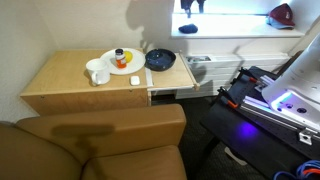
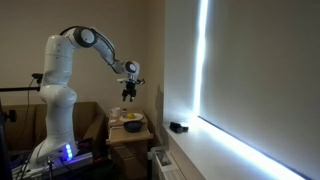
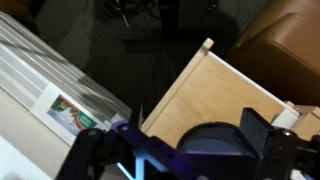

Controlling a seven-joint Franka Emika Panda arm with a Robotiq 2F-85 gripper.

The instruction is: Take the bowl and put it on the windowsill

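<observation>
My gripper moves down with a turn onto the bowl's rim by the radiator [image 3: 186, 137] next, since its open fingers still hang high above the table.
A dark blue bowl [image 1: 160, 59] sits at the corner of the wooden side table [image 1: 70, 80] nearest the window, beside a white plate. In the wrist view the bowl [image 3: 215, 145] lies right under my gripper [image 3: 194, 116], whose two fingers stand wide apart on either side of it and hold nothing. In an exterior view the gripper [image 2: 128, 93] hangs well above the table with the arm reaching out over it. The white windowsill [image 1: 235, 32] runs along the far side in bright light. It also shows in an exterior view [image 2: 215, 143].
The white plate [image 1: 122, 60] holds an orange item and a yellow lemon, with a white mug [image 1: 98, 72] next to it. A dark object [image 1: 188, 28] and a red item [image 1: 281, 14] lie on the sill. A brown armchair [image 1: 100, 145] stands before the table, and a radiator [image 1: 215, 70] sits under the sill.
</observation>
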